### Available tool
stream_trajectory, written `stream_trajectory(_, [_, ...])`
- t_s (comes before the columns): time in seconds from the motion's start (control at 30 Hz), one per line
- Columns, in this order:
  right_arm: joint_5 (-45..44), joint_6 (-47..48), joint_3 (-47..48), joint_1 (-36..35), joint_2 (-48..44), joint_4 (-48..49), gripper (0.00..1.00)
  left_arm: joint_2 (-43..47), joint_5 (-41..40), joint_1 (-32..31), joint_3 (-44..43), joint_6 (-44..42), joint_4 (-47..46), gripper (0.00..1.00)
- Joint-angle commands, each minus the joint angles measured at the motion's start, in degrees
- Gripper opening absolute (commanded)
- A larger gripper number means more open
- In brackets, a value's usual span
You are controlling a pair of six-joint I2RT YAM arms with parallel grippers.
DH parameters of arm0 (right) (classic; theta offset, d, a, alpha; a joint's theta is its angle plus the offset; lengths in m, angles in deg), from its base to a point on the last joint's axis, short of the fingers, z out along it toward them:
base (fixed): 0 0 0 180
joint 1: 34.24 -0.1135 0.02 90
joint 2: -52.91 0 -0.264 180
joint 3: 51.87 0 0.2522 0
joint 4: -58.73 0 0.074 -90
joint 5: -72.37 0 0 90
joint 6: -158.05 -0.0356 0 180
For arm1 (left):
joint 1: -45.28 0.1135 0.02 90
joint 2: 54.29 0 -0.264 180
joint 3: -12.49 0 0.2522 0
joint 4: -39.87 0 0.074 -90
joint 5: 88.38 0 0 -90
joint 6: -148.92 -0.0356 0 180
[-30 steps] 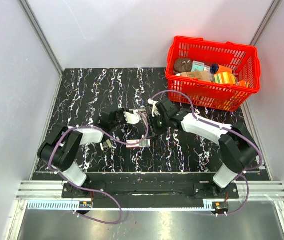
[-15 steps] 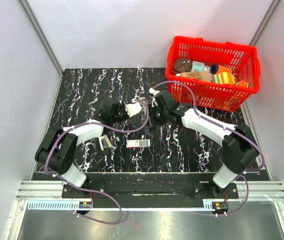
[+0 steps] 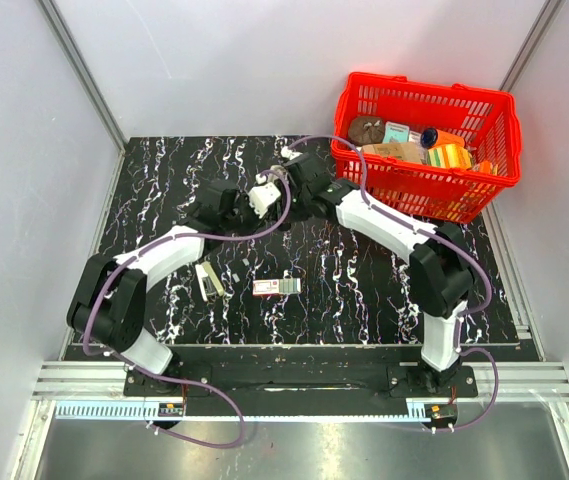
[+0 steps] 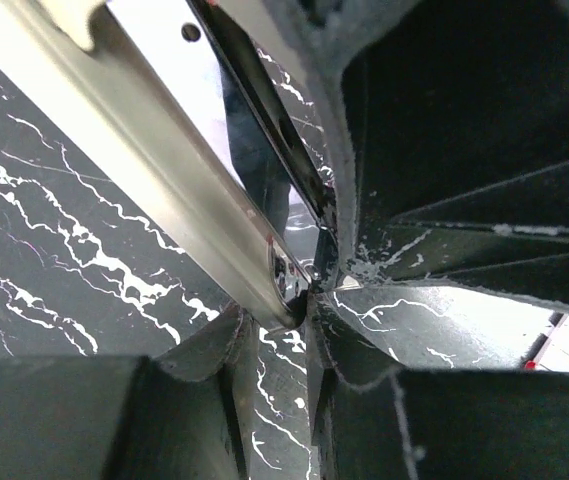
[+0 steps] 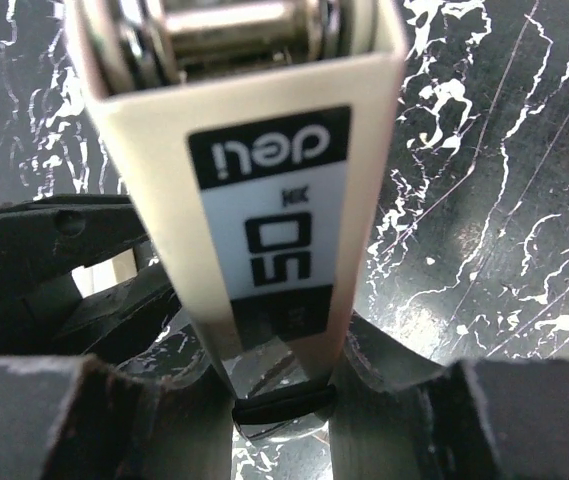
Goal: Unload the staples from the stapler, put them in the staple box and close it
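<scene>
My right gripper will next go down to rest the stapler (image 3: pixel 262 193) on the clear part of the marbled table near the red basket, and open. The stapler hangs above that part of the table.
The white stapler (image 3: pixel 262 193) hangs above the black marbled table (image 3: pixel 164 170), held between both grippers. My left gripper (image 3: pixel 239 203) is shut on the end of the stapler's shiny metal rail (image 4: pixel 164 150); in the left wrist view the gripper (image 4: pixel 304 310) pinches the rail's tip. My right gripper (image 3: pixel 289 190) is shut on the stapler's white body (image 5: pixel 264 200), which carries a black "deli 50" label; its fingertips (image 5: pixel 394 370) clamp both sides. I cannot tell whether staples lie in the rail.
A red basket (image 3: pixel 484 180) with several items stands at the back right. A small red and white box (image 3: pixel 276 287) and a small pale piece (image 3: pixel 207 280) lie on the table near the front.
Both grippers have carried the stapler away from the arms' bases, toward the back of the table and slightly left. Both arms are stretched further out. The box and pale piece have not moved.
</scene>
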Motion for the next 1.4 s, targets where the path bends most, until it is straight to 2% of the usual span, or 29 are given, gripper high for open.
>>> stream_trajectory(0.0, [-15.06,0.86,6.86,2.48,3.22,7.6,0.0,-1.57,6.79,-2.41,-1.15,-5.31,5.57,0.0])
stream_trajectory(0.13, [-16.99,3.76,10.72,2.57,6.56,5.58,0.0,-3.86,7.05,-1.71,-4.13,-4.08,7.67,0.04])
stream_trajectory(0.23, [-18.67,5.35,14.76,2.83,9.54,2.51,0.0,-5.36,7.23,-1.62,-7.74,-3.38,12.85,0.24])
stream_trajectory(0.43, [-21.39,8.07,17.76,3.27,13.77,-0.58,0.0,1.22,10.47,2.06,-6.17,-0.57,15.23,0.34])
stream_trajectory(0.73, [-22.98,11.68,23.29,3.45,20.62,-4.17,0.0,11.16,13.3,10.42,-1.78,-0.29,19.37,0.35])
stream_trajectory(1.1, [-20.96,13.26,24.36,3.45,25.11,-1.9,0.0,17.4,9.16,12.18,4.64,-1.97,20.95,0.35])
stream_trajectory(1.13, [-20.61,12.83,24.36,3.45,25.2,-1.81,0.06,17.84,8.99,12.18,4.91,-2.06,21.04,0.35])
stream_trajectory(1.2, [-19.64,11.86,23.31,3.45,24.85,-1.46,0.28,18.46,8.2,12.09,5.61,-2.58,21.3,0.35])
stream_trajectory(1.23, [-18.77,11.51,22.17,3.45,24.32,-0.76,0.35,18.72,7.41,12.18,5.79,-2.67,21.3,0.36])
stream_trajectory(1.37, [-17.53,10.1,19.35,3.45,22.74,1.0,0.51,19.6,5.47,12.18,6.05,-3.28,22.88,0.36])
